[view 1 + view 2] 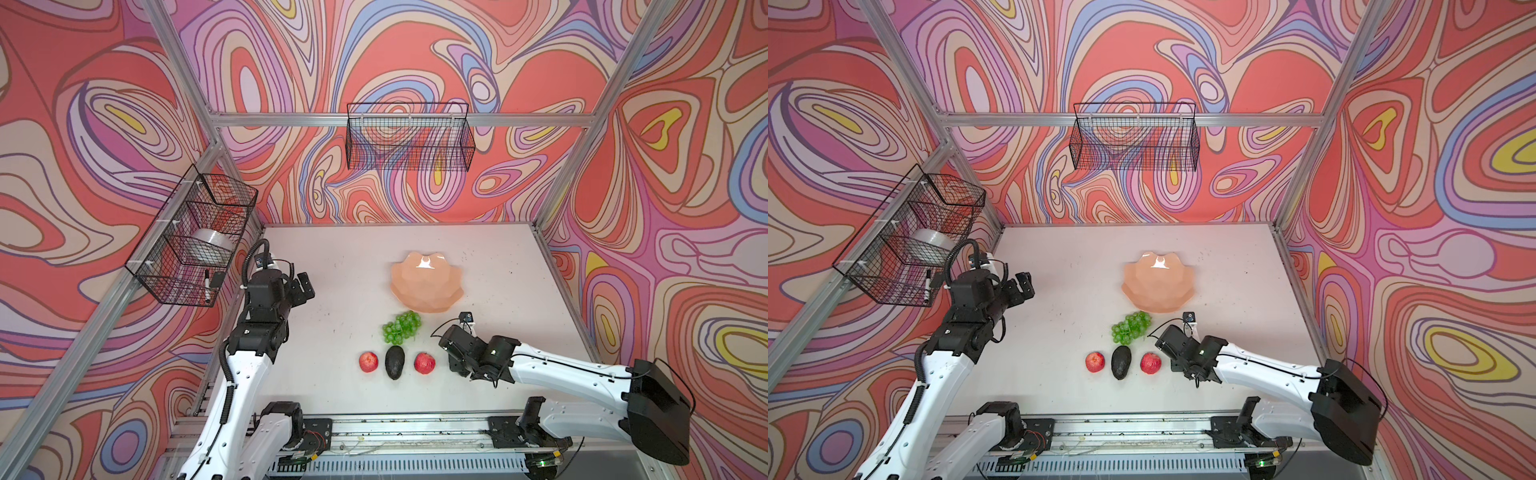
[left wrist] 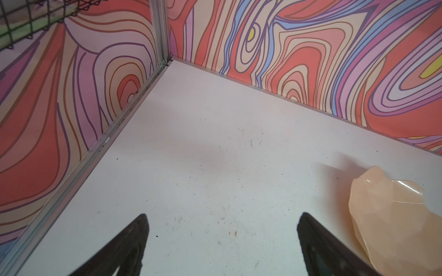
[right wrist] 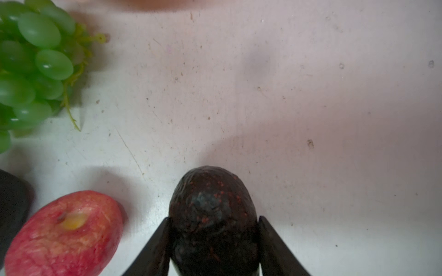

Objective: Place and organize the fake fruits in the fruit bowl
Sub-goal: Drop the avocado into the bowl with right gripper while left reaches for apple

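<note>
My right gripper will lift the avocado, move outward over the bowl's near rim, go down to the bowl's bottom and let go, because the peach bowl is empty.
The peach faceted fruit bowl stands mid-table with nothing in it. In front of it lie green grapes, then a row: red apple, dark avocado, red apple. My right gripper is low beside the right apple, its fingers pressed on both sides of a second avocado, which the arm hides in both top views. My left gripper hangs open over bare table, left of the bowl.
A black wire basket hangs on the back wall. Another wire basket on the left wall holds a tape roll and a marker, close above the left arm. Metal frame posts edge the table; a rail runs along the front.
</note>
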Controlling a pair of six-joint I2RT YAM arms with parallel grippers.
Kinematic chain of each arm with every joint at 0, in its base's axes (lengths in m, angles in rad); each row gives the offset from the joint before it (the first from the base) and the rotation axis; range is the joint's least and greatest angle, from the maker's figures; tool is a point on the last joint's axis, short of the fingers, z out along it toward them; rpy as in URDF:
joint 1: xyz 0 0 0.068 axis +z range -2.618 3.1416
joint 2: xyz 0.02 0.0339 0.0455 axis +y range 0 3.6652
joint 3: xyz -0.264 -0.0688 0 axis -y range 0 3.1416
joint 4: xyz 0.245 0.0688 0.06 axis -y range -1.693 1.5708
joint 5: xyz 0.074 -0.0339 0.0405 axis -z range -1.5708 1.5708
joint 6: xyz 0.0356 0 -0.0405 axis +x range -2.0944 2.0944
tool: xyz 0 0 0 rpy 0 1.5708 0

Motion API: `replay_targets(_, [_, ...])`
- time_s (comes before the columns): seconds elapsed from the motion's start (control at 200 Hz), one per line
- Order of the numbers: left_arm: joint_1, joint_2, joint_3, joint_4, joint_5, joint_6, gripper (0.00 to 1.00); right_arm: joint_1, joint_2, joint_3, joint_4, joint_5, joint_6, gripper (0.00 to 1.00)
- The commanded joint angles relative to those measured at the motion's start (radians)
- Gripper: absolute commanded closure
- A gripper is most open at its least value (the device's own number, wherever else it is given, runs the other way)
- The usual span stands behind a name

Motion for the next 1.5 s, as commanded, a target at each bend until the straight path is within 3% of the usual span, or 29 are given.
replay_targets(0.0, [-0.001, -0.009, 0.023, -0.022, -0.006, 0.003, 0.03, -0.02, -0.054, 0.087, -0.044, 0.057, -0.043, 0.53])
replay_targets(0.17, [-0.001, -0.005, 0.025, -0.033, 0.005, -0.007, 0.03, -0.167, -0.007, 0.24, 0.055, -0.024, -0.234, 0.54])
replay_targets(0.376, [-0.001, -0.022, 0.038, -0.189, 0.07, -0.044, 0.04, -0.295, 0.277, 0.507, 0.204, -0.127, -0.427, 0.55])
replay_targets(0.466, [-0.001, -0.041, 0.037, -0.289, 0.114, -0.082, 0.06, -0.342, 0.414, 0.612, 0.247, -0.208, -0.461, 0.56])
replay_targets(0.566, [-0.005, -0.045, 0.013, -0.353, 0.236, -0.147, 0.1, -0.36, 0.546, 0.709, 0.265, -0.218, -0.495, 0.56])
replay_targets(0.621, [-0.021, -0.043, 0.004, -0.392, 0.242, -0.189, 0.13, -0.37, 0.609, 0.749, 0.269, -0.229, -0.501, 0.57])
replay_targets(0.716, [-0.095, -0.056, -0.022, -0.419, 0.219, -0.245, 0.14, -0.387, 0.671, 0.768, 0.302, -0.259, -0.499, 0.57])
replay_targets(0.946, [-0.4, -0.049, -0.089, -0.421, 0.104, -0.418, 0.15, -0.4, 0.77, 0.763, 0.356, -0.286, -0.48, 0.57])
replay_targets(1.197, [-0.662, 0.057, -0.135, -0.325, 0.006, -0.562, 0.14, -0.403, 0.798, 0.754, 0.389, -0.287, -0.465, 0.5])
replay_targets(1.497, [-0.766, 0.28, -0.131, -0.208, 0.039, -0.618, 0.13, -0.433, 0.74, 0.74, 0.408, -0.333, -0.459, 0.29])
